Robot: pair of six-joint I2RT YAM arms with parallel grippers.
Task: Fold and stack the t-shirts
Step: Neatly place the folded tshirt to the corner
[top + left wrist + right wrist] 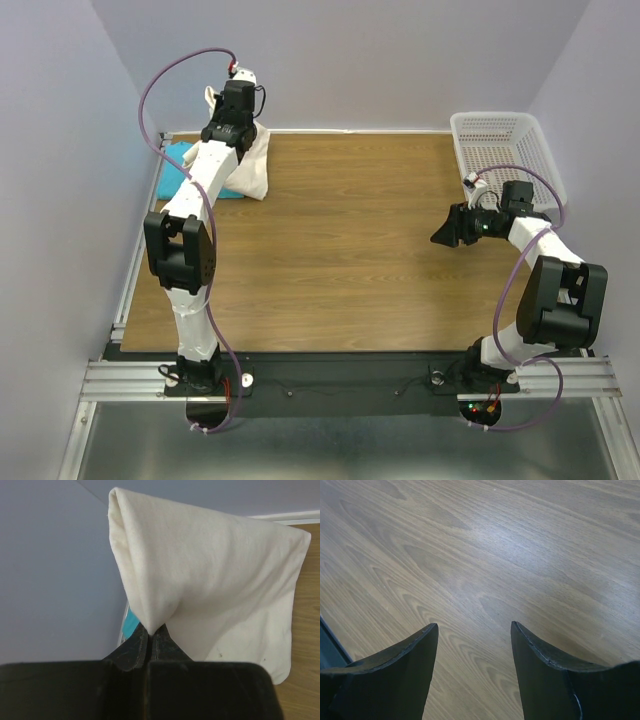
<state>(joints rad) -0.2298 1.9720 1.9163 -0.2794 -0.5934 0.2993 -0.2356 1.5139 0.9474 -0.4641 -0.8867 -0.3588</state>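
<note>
The left gripper moves down to the left in the top view next and releases the cream t-shirt [210,580] over the turquoise t-shirt [130,624], whose wall side lies bare.
My left gripper [151,629] is shut on the cream t-shirt [210,580], pinching a point of its cloth. It holds the shirt lifted at the far left corner of the table, where the shirt [256,165] hangs down to the wood. The turquoise t-shirt [178,165] lies under and left of it on the table; a sliver of it [131,622] shows in the left wrist view. My right gripper [443,232] is open and empty over bare wood at the right side of the table, as the right wrist view [474,630] shows.
A white perforated plastic basket [505,150] stands at the far right corner, just behind my right arm. Purple-grey walls close the table on the left, back and right. The wooden table top [350,250] lies between the arms.
</note>
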